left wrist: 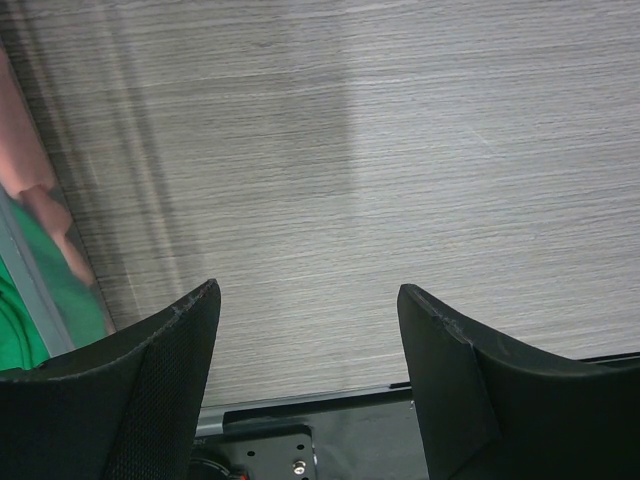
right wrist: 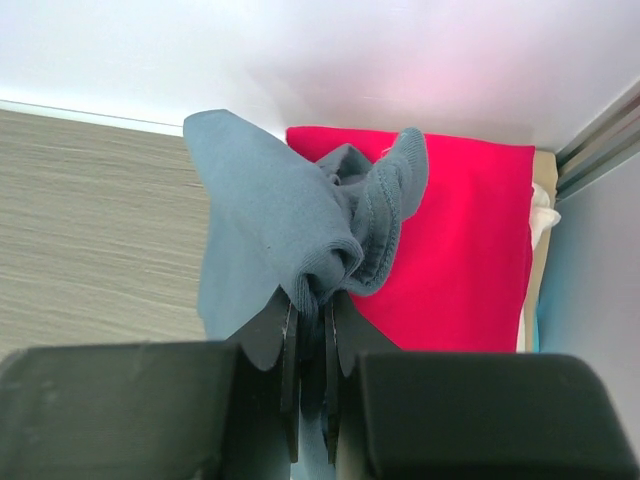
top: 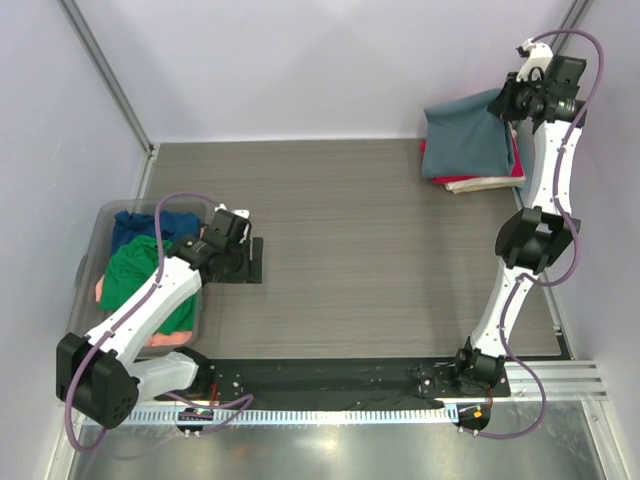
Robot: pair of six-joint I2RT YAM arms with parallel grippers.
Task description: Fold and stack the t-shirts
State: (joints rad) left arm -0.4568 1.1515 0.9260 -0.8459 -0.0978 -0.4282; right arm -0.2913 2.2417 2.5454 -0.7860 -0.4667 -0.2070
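My right gripper carries the slate grey-blue t-shirt down onto the red t-shirt at the stack's far corner (right wrist: 457,217) next.
My right gripper (top: 512,100) is shut on a bunched edge of the slate grey-blue t-shirt (top: 470,135) at the far right corner; the pinched fold shows in the right wrist view (right wrist: 330,260). That shirt lies over a stack with a red t-shirt (right wrist: 460,250) and a cream one (top: 478,184) beneath. My left gripper (top: 250,260) is open and empty, low over the table beside the bin; its fingers (left wrist: 170,370) frame bare table. Green (top: 140,275), navy (top: 150,228) and salmon-pink (top: 170,338) t-shirts lie in the bin.
A clear plastic bin (top: 105,215) stands at the left edge, its wall showing in the left wrist view (left wrist: 30,290). White walls enclose the back and sides. A black and metal rail (top: 350,385) runs along the near edge.
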